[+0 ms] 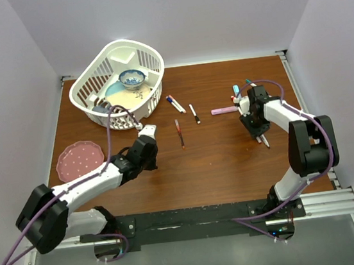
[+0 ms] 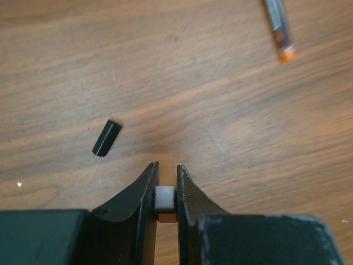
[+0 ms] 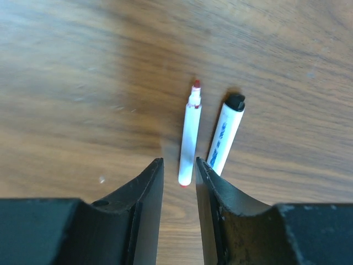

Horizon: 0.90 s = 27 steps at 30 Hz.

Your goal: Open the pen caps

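The left gripper will next lower the white-and-red piece to the wood beside the loose black pen cap (image 2: pixel 106 138) and let go of it there, since that spot is empty.
My left gripper (image 2: pixel 167 168) (image 1: pixel 145 139) hovers low over the table, shut on a stubby white-and-red piece (image 2: pixel 164 199) that reads as a pen cap. A loose black pen cap (image 2: pixel 106 138) lies on the wood to its left. A dark pen with an orange-red end (image 2: pixel 278 27) (image 1: pixel 179 133) lies ahead. My right gripper (image 3: pixel 179 163) (image 1: pixel 259 134) is open. An uncapped white pen with a red tip (image 3: pixel 189 138) lies on the table, its rear end between the jaws and touching neither. A white pen with a black end (image 3: pixel 226 135) lies beside it.
A white basket (image 1: pixel 149 61) holding a bowl (image 1: pixel 132 79) stands at the back left. A pink plate (image 1: pixel 79 159) is at the left edge. More pens lie mid-table (image 1: pixel 175 103) (image 1: pixel 195 113), and a pink pen (image 1: pixel 224 110) and a teal-ended one (image 1: pixel 236 91) lie near the right arm.
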Tool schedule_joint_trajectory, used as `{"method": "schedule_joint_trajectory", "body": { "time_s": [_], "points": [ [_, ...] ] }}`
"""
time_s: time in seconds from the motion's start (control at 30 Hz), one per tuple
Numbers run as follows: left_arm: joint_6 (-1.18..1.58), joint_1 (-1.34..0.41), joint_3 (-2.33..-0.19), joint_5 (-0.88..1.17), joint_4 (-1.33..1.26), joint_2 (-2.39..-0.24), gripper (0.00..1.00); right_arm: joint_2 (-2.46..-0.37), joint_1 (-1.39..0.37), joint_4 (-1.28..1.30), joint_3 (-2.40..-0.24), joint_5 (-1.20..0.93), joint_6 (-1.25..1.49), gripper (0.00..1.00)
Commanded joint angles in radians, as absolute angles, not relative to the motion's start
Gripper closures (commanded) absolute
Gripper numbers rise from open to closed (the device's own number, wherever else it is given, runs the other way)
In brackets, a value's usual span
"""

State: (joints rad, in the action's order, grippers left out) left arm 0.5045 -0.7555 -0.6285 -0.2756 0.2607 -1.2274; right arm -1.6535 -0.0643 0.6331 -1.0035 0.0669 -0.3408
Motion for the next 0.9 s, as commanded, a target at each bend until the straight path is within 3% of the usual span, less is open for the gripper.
{"method": "schedule_joint_trajectory", "body": {
  "time_s": [0.0,0.3,0.87],
  "points": [
    [0.499,-0.787,-0.669,-0.374,0.279,-1.299,1.00,-1.517,-0.055,0.649,-1.022,-0.026,-0.377,0.66],
    [0.483,-0.810,-0.741,-0.489,0.350,-1.436,0.99,-1.483,-0.052,0.660,-1.023,-0.113,-0.397,0.65],
    [0.499,-0.831,-0.784,-0.563,0.420,-1.486,0.66,-1.454,-0.052,0.676,-1.026,-0.181,-0.407,0.65]
  ]
}}
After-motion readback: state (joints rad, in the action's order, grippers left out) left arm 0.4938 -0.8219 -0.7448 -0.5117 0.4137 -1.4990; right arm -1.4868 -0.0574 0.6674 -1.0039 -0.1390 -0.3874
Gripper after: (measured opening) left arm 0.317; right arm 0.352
